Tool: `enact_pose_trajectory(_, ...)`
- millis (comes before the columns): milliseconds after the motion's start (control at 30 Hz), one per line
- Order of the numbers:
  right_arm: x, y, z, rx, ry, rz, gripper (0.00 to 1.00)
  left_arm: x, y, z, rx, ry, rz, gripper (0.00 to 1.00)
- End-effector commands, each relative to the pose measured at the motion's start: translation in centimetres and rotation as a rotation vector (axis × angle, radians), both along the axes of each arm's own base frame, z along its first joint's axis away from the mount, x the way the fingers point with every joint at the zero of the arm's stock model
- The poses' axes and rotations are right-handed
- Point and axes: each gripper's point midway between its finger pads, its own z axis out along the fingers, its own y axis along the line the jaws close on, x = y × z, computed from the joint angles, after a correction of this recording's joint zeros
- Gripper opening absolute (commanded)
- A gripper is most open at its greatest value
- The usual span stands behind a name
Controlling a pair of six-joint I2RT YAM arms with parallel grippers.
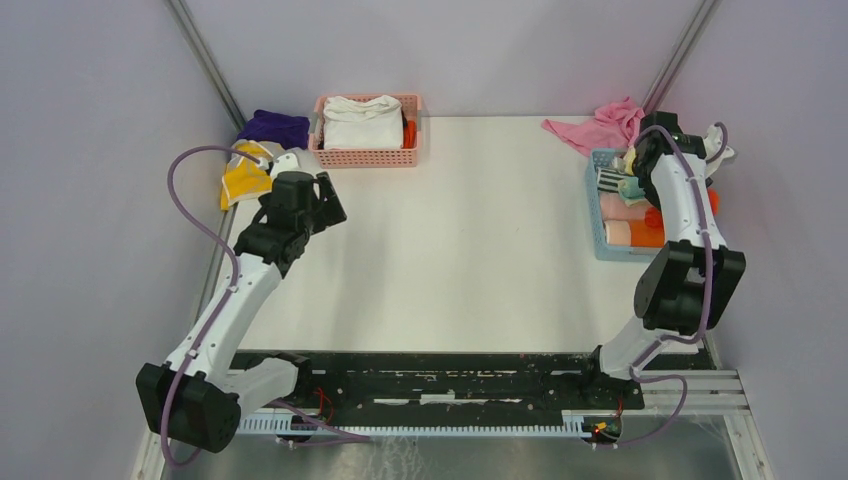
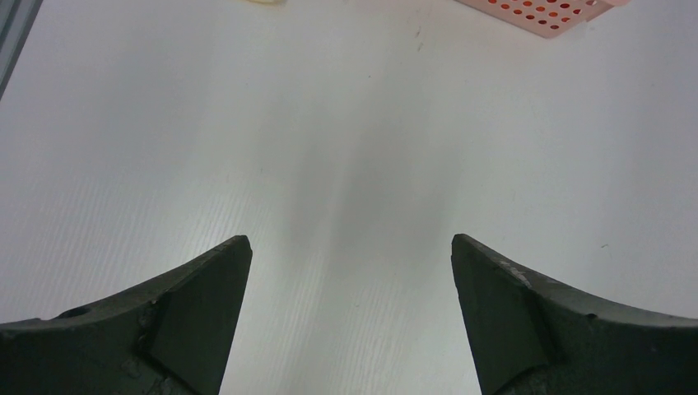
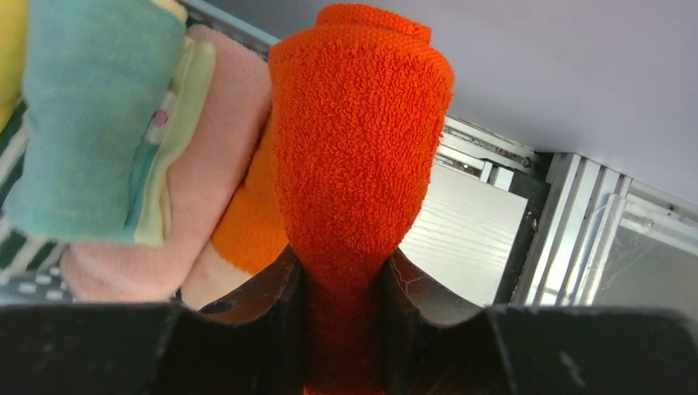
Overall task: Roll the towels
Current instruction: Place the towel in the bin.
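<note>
The pink towel is below and to the left in the wrist view, so my right gripper will next move to that side, lower the orange-red roll onto the pink towel and let go of the roll.
My right gripper is shut on a rolled orange-red towel, pinched near its lower end and sticking out beyond the fingers. It hangs over the blue basket at the table's right edge, beside rolled towels lying there: one pale yellow and teal, one pink and one orange. My left gripper is open over bare table at the back left, with nothing between its fingers. A yellow towel lies loose to its left, and a purple one sits behind that.
A pink perforated basket holding folded white cloths stands at the back left; its corner shows in the left wrist view. A loose pink cloth lies at the back right. Metal rails run along the table's right edge.
</note>
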Motion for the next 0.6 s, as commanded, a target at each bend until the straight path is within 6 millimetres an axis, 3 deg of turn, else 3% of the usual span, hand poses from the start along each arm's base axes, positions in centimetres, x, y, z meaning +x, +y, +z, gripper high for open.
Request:
enact_pose_trajectory(0, 1.7, -2.7, -0.1, -0.044, -0.056, -0.131, 0.00, 0.8, 0.2, 0.5, 0.055, -0.034, -0.025, 0.98)
enact_pose_trajectory(167, 3.6, -2.8, -2.5, -0.006, -0.006, -0.159, 0.00, 1.0, 0.6, -0.1, 0.079, -0.019, -0.006, 0.98)
enact_pose_trajectory(567, 8.6, -0.8, -8.6, 0.180, -0.139, -0.124, 0.00, 1.1, 0.7, -0.7, 0.083, -0.004, -0.007, 0.98)
